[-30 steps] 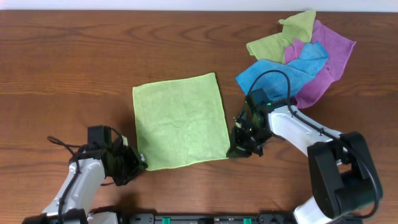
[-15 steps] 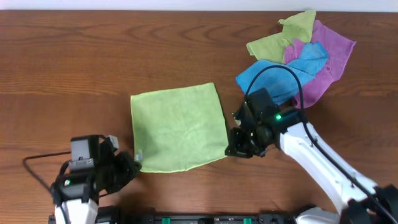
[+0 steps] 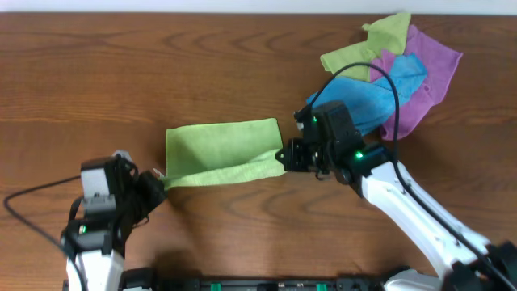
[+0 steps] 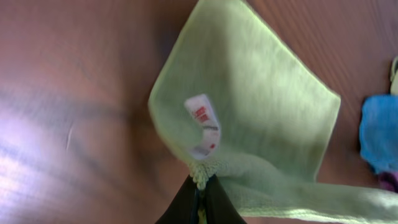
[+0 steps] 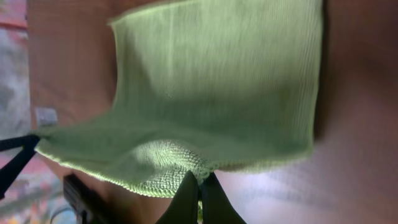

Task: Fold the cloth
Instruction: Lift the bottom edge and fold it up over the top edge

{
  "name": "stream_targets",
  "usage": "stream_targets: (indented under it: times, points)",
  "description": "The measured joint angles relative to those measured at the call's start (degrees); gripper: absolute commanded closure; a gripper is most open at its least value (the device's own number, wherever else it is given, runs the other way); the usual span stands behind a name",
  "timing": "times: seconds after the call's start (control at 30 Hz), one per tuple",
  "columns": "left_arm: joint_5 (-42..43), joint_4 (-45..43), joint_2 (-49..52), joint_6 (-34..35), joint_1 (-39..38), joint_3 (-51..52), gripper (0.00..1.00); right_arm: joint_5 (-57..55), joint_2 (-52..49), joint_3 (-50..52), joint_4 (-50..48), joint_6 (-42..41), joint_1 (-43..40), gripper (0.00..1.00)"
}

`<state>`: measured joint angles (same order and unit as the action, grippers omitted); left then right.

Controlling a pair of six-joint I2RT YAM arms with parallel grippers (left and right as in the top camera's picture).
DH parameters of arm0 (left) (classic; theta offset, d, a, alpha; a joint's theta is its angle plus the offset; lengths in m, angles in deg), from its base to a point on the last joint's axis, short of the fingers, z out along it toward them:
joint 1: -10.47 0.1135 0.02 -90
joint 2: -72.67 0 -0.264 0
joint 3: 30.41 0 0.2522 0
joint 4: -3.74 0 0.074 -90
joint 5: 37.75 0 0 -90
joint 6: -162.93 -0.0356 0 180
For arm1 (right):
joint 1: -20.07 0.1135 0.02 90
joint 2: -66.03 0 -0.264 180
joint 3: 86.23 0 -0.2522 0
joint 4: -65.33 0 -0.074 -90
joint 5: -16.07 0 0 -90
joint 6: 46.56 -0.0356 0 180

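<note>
My left gripper carries the cloth's held corner outward toward the far corner on the tag's side point(image 3: 172, 136) point(image 4: 216, 14) next, lowers and releases it; that far corner lies outward, still flat.
The cloth point(image 3: 220, 145) is bright lime green and lies in the middle of the table, its near edge lifted and carried back over the rest. My left gripper point(image 3: 159, 179) is shut on the near left corner point(image 4: 200, 176), next to the small white tag point(image 4: 202, 124). My right gripper point(image 3: 287, 158) is shut on the near right corner point(image 5: 200, 171). The far half of the cloth point(image 5: 217, 68) still lies flat on the wood. Between the two held corners the near edge sags a little.
A heap of other cloths sits at the far right: yellow-olive point(image 3: 363, 50), blue point(image 3: 367, 93) and purple point(image 3: 420, 77). The blue one point(image 4: 378, 134) shows at the right edge of the left wrist view. Brown wooden table point(image 3: 121, 73) all around.
Both grippers have lifted the near corners and carried them away from the front edge, so the cloth's near half now rises over its far half. It looked flat a second ago.
</note>
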<state>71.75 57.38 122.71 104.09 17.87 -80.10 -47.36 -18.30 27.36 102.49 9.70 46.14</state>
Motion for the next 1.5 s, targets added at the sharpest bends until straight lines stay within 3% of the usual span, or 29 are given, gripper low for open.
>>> stream_targets:
  times: [0.17,0.4,0.53,0.67,1.0,1.27,1.5]
  points:
    - [-0.39,-12.52,12.74,0.44,0.00,-0.11,0.94,-0.13,-10.25,-4.24,-4.02,0.11,-2.47,0.98]
    - [0.39,-27.63,30.53,1.27,0.00,-2.54,0.94,-0.48,-24.09,-20.11,-4.74,0.98,-4.39,0.98]
    - [1.57,-25.38,38.93,0.55,0.00,-10.34,0.94,-0.52,-29.31,-25.70,-2.93,1.18,-4.63,0.98]
    - [2.23,-18.23,40.24,-1.51,0.00,-15.54,0.94,-0.66,-29.92,-26.25,2.69,1.81,-4.63,0.98]
    - [2.67,-5.46,40.17,-5.84,0.00,-16.06,0.94,-0.66,-29.92,-26.38,12.11,4.07,-4.63,0.98]
    - [2.21,-5.05,40.17,-5.99,0.00,-16.06,0.94,-0.66,-29.92,-26.38,16.28,4.46,-4.63,0.98]
    - [1.88,-14.29,40.17,-6.19,-0.02,-16.09,0.94,-0.59,-29.92,-26.38,17.40,4.50,-4.63,0.98]
